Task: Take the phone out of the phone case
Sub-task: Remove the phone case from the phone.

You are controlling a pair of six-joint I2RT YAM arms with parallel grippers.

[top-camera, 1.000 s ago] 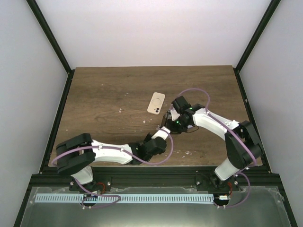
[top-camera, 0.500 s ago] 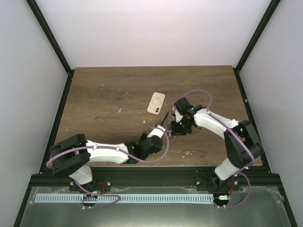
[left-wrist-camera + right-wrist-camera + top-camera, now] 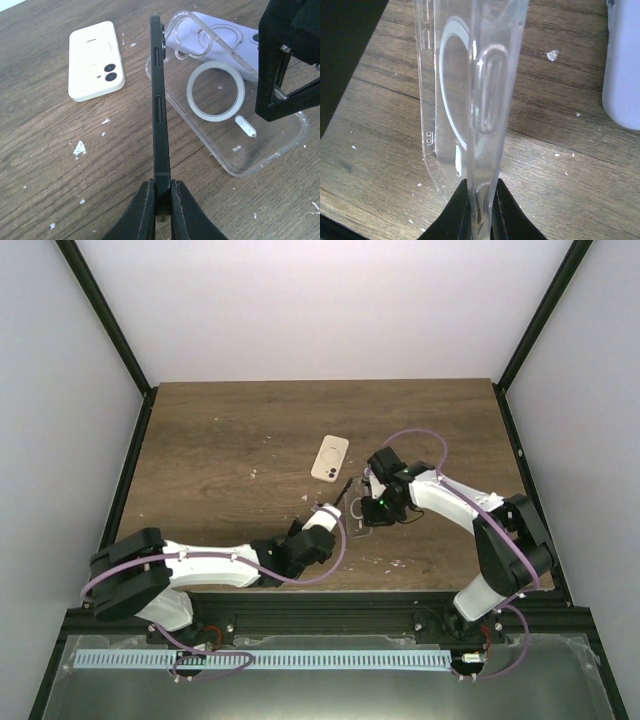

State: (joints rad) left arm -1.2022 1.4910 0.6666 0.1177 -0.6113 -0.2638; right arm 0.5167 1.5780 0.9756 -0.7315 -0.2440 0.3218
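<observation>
My right gripper goes outward and to the right in the top view next and releases the case on the bare tabletop, with the black phone already out.
The black phone (image 3: pixel 159 100) stands on its long edge, pinched at its near end by my shut left gripper (image 3: pixel 162 200). It is outside the clear phone case (image 3: pixel 235 130), which lies just to its right with a white ring on its back. My right gripper (image 3: pixel 481 200) is shut on that case's side wall (image 3: pixel 487 100). In the top view the left gripper (image 3: pixel 336 508) and right gripper (image 3: pixel 366 506) are close together mid-table, and the phone (image 3: pixel 346 488) shows as a thin dark strip between them.
A white phone (image 3: pixel 95 60) lies face down to the left, also seen at the table's middle (image 3: pixel 330 458). A lavender phone (image 3: pixel 225 42) lies behind the clear case. White crumbs are scattered over the wooden table (image 3: pixel 220 440).
The left arm's elbow has swung left and its gripper, holding the black phone, has drawn slightly away from the right gripper. The right gripper has shifted a little towards the near edge.
</observation>
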